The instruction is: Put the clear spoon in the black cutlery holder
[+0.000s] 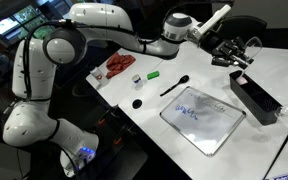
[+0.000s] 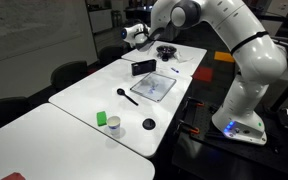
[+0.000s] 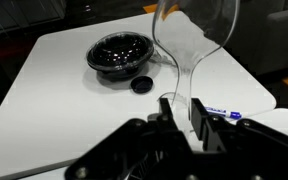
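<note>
My gripper lowers onto the black cutlery holder's closest end (image 1: 241,82) next and releases the clear spoon, still held above the holder's rim. That end lies below my gripper.
My gripper (image 3: 179,118) is shut on the clear spoon (image 3: 192,45). The handle is pinched between the fingers and the see-through bowl sticks out ahead of them in the wrist view. In an exterior view the gripper (image 1: 232,55) hangs in the air just beyond one end of the black cutlery holder (image 1: 259,98). The holder is a long, narrow black box on the white table, and it also shows in the exterior view from the opposite side (image 2: 144,67). I can see partly into the holder.
A whiteboard tablet (image 1: 202,118) lies next to the holder, with a black spoon (image 1: 176,85), a black lid (image 1: 137,103), a small white cup (image 1: 136,78) and a green item (image 1: 154,74) beyond it. The wrist view shows a black bowl (image 3: 122,52), a black lid (image 3: 141,85) and a blue marker (image 3: 220,113).
</note>
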You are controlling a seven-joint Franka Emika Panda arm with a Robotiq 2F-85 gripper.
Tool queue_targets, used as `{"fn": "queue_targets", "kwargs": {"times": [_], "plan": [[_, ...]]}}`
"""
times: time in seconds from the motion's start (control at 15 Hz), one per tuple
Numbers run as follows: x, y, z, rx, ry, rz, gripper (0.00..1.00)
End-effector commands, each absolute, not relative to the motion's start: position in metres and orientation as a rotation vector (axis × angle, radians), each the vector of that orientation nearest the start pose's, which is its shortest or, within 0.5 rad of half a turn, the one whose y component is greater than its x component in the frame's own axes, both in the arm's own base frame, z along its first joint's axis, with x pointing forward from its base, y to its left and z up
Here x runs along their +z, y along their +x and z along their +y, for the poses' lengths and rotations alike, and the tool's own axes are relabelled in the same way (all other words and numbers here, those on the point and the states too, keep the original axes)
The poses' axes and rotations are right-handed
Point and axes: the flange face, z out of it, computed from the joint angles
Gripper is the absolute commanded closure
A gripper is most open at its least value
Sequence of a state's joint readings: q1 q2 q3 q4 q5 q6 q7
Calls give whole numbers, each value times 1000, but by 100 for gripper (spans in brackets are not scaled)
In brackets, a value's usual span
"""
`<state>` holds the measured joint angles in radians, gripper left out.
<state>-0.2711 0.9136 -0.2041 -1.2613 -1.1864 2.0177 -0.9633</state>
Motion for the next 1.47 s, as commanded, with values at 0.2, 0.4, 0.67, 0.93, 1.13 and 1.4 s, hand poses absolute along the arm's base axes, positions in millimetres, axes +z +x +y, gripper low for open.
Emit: {"fn": "queue_targets", "kwargs": {"times": [0.2, 0.4, 0.67, 0.93, 1.13, 1.4], "plan": [[201, 691, -379, -1093, 1424, 1507, 94], [179, 701, -377, -980, 1275, 1612, 94], [161, 707, -379, -894, 1169, 1683, 94], [152, 705, -386, -890, 1173, 1716, 94], [146, 703, -390, -905, 1163, 1736, 94], [133, 700, -391, -910, 1162, 1766, 94]]}}
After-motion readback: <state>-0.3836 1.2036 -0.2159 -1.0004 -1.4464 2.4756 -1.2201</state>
